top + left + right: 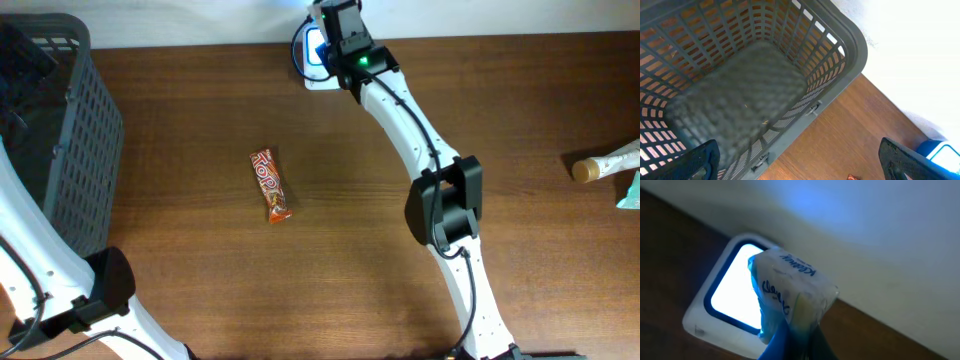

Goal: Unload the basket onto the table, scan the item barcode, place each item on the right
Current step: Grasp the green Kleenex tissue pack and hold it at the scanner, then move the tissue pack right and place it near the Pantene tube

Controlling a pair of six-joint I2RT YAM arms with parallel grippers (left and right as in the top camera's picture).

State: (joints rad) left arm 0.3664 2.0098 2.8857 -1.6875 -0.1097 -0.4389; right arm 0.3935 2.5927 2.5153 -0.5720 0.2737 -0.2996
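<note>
My right gripper swings over to the right in the overhead view next and releases the pack on the bare tabletop by the tube.
The item, a small clear-wrapped tissue pack with blue lettering, is pinched at its lower end by my right gripper, which is shut on it. It hangs just above the white scanner, whose window glows bright with a blue rim. No barcode shows on the pack's visible faces. In the overhead view the right gripper is at the table's far edge over the scanner, hiding the pack. My left gripper stands open and holds nothing, above the basket's corner.
A dark grey slatted basket stands at the left. A red-orange candy bar lies mid-table. A tube and a teal item lie at the right edge. A white wall runs behind the table.
</note>
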